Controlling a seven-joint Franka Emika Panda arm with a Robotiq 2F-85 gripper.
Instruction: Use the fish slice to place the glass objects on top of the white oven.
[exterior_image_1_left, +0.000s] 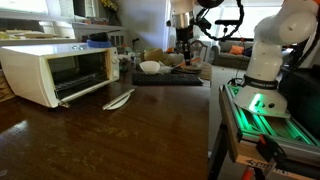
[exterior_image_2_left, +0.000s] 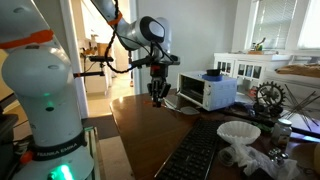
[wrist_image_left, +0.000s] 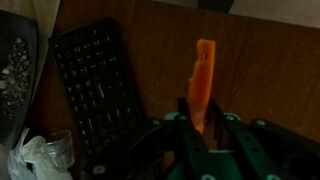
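Note:
I will next lower my gripper to the bare tabletop (wrist_image_left: 165, 80) beside the black keyboard and release the fish slice (wrist_image_left: 203, 70) on the clear wood, as that spot is below.
My gripper (wrist_image_left: 203, 118) is shut on the bright orange handle of the fish slice (wrist_image_left: 203, 70). The handle sticks out past the fingers over the dark wooden table; its flat end is hidden. In both exterior views the gripper (exterior_image_1_left: 183, 47) (exterior_image_2_left: 157, 95) hangs above the table near the black keyboard (exterior_image_1_left: 168, 76). The white oven (exterior_image_1_left: 55, 72) (exterior_image_2_left: 207, 92) stands apart from the gripper, door ajar. A clear glass object (wrist_image_left: 55, 150) stands by the keyboard's near end (wrist_image_left: 100, 95) in the wrist view.
A pale grey-white spoon-like utensil (exterior_image_1_left: 118, 98) lies on the table in front of the oven. A blue object (exterior_image_1_left: 97, 42) sits on the oven top. A white bowl (exterior_image_1_left: 150, 67) and clutter stand behind the keyboard. The robot base (exterior_image_1_left: 262, 70) stands at the table's side.

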